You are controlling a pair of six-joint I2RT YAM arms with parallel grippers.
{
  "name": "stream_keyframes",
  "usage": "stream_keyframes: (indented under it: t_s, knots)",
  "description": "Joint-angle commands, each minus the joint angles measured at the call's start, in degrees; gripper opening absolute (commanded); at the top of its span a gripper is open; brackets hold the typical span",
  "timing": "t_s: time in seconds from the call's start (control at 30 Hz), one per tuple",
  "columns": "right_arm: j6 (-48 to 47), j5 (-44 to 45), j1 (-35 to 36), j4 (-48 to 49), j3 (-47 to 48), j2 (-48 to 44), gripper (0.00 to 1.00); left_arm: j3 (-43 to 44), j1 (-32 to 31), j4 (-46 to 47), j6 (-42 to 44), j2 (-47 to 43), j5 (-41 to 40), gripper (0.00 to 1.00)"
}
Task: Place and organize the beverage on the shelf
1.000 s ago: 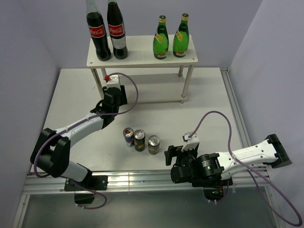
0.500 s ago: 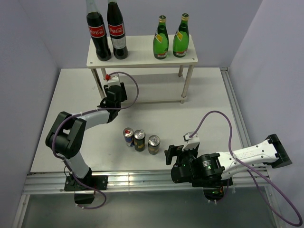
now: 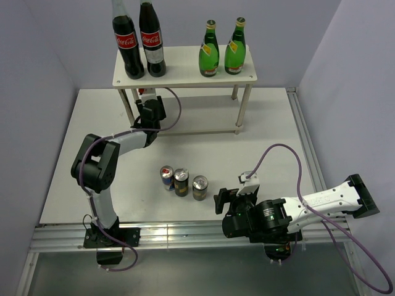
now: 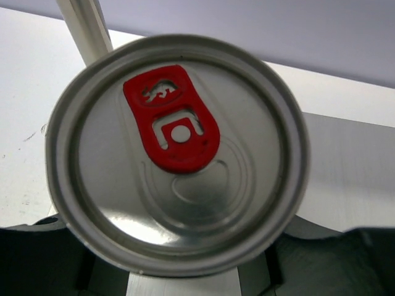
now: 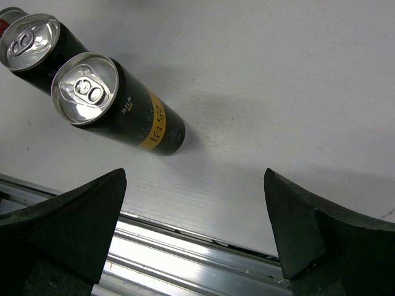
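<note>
The blue-and-silver can is over the lower board near the shelf's end leg; my left gripper will next lower it toward that leg, then open.
My left gripper is shut on a blue-and-silver can, held at the left end of the white shelf, just below its top board. The can's silver top with a red tab fills the left wrist view, with a shelf leg behind it. Two green bottles stand on the top board. A second blue-and-silver can and two dark silver-topped cans stand on the table. My right gripper is open and empty, right of those cans; the two dark cans show in its view.
Two tall cola bottles stand on the left of the shelf's top board. The shelf's lower board lies under it. A metal rail runs along the table's near edge. Purple walls close in both sides.
My left gripper has moved farther away, up to the shelf's left end, with the can in it, and its arm has stretched out forward. The right arm and the three standing cans have not moved.
</note>
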Motion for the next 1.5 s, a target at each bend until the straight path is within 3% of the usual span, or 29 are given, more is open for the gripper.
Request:
stream_keyframes:
  t_s: [0.0, 0.33, 0.5, 0.9, 1.2, 1.47]
  knots:
    - [1.90, 2.79, 0.49, -0.21, -0.30, -0.07, 0.99, 4.27, 0.61, 1.74, 1.00, 0.07, -2.81, 0.00]
    - [2.69, 3.06, 0.49, -0.47, -0.30, 0.10, 0.99, 3.04, 1.05, -0.55, -0.76, 1.13, -3.61, 0.04]
    - [3.31, 3.06, 0.49, -1.00, -0.30, -0.16, 0.99, 2.69, 1.14, -0.38, -1.64, 1.92, -2.73, 0.21]
    - [4.19, 3.14, 0.49, -1.70, -0.04, 0.28, 0.99, 1.37, 1.14, -0.73, -2.08, 0.96, -2.55, 0.84]
    - [5.07, 3.67, 0.66, -2.32, 0.05, 0.89, 0.99, -2.50, 0.88, -2.83, -2.51, -4.40, -1.15, 0.99]
    - [6.56, 3.85, 0.93, -3.11, 0.14, 1.51, 0.99, -8.12, -0.71, -6.87, -3.13, -12.40, 0.35, 0.96]
